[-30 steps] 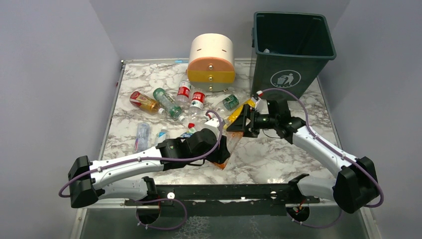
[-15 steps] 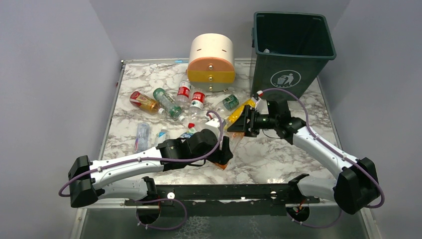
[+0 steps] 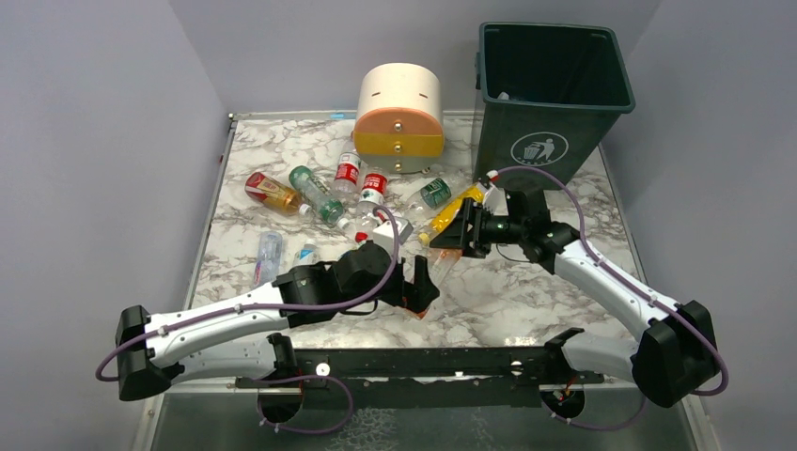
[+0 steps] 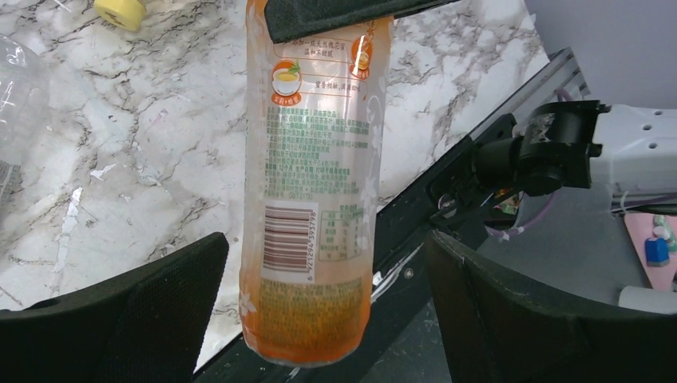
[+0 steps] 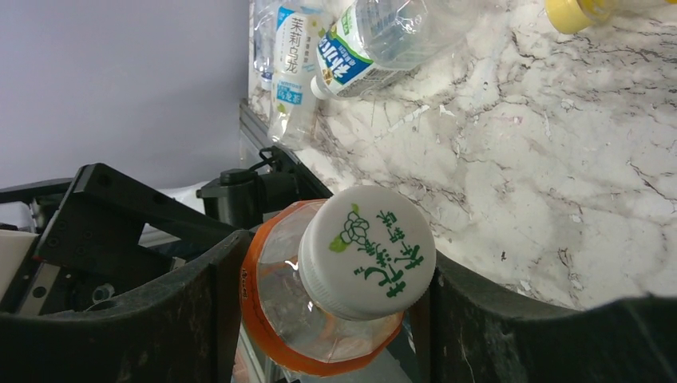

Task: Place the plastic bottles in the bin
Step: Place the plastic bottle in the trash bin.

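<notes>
My right gripper should move up and outward over the bin's opening (image 3: 554, 66) to release the orange bottle there, since my open left gripper leaves it free.
An orange bottle (image 4: 315, 199) with a white cap (image 5: 367, 251) hangs over the front middle of the table. My right gripper (image 5: 335, 271) is shut on its shoulder just below the cap, and in the top view it (image 3: 453, 235) holds the bottle's upper end. My left gripper (image 4: 326, 239) stands open around the lower body, both fingers apart from it; the top view shows it (image 3: 414, 287) at the bottle's base. Several more plastic bottles (image 3: 315, 193) lie at mid-table, a yellow one (image 3: 451, 209) among them. The dark green bin (image 3: 540, 146) stands at the back right.
A cream-and-orange round drawer unit (image 3: 399, 117) sits at the back centre, left of the bin. Clear bottles (image 5: 367, 40) lie just beyond the held one. Two clear bottles (image 3: 269, 256) lie at the left. The black base rail (image 3: 423, 362) runs along the near edge.
My left gripper has opened and let go of the orange bottle, and its arm has drawn slightly left. My right gripper has shut on the bottle's top.
</notes>
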Controlling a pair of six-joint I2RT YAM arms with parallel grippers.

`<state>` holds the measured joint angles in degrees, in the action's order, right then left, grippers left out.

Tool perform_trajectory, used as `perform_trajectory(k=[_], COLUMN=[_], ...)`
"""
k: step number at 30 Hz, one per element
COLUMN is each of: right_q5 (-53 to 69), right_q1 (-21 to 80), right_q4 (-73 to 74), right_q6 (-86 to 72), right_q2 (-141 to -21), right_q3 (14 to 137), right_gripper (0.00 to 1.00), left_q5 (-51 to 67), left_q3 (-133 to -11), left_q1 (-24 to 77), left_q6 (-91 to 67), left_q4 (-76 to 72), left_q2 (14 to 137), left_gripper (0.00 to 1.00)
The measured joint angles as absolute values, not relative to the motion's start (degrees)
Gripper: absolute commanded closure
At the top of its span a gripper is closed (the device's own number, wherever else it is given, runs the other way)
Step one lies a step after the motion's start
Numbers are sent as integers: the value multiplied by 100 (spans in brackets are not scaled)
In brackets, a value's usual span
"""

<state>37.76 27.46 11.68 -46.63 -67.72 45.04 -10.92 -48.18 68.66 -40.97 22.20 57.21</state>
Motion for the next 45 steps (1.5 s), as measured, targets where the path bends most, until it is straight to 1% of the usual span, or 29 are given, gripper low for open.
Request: perform_trajectory(k=[9,14,25,31,35,39,45], right_q5=[3621,3531,3341,3177,3131,3146,3319], right_q1=[2777,2777,2779,2773,2672,2340,1378], right_q4=[1216,1328,1365,1647,1710,1741,1708], right_q6=[-4661,-4652,-4644,-4493,-4392,-4390,-4525], right_q2=[-6781,-6984,-8029,-8923,-9386,-9773,-9972], right_q3=[4508,4781,6545,8160,9118,9876,10407], right_gripper=[39,39,38,38,37,37,37], left_q5=[-1092,-1094,-1245,-1337,-1374,-1369,-1192], left_q3=[-4788,-4917,-5203,-5212,-5470,-5690,-5743], left_q1=[6866,6866,6866,6866,6866,6864,6731], left_q6=[-4187,-4202,-3782,-3358,-3033,-2755,-2497], left_q4=[2338,2462,2766,2869,2884,2749,2473], left_q2=[4928,4536,3942,4062,4383,4644,4925], left_gripper=[1,1,1,1,1,1,1])
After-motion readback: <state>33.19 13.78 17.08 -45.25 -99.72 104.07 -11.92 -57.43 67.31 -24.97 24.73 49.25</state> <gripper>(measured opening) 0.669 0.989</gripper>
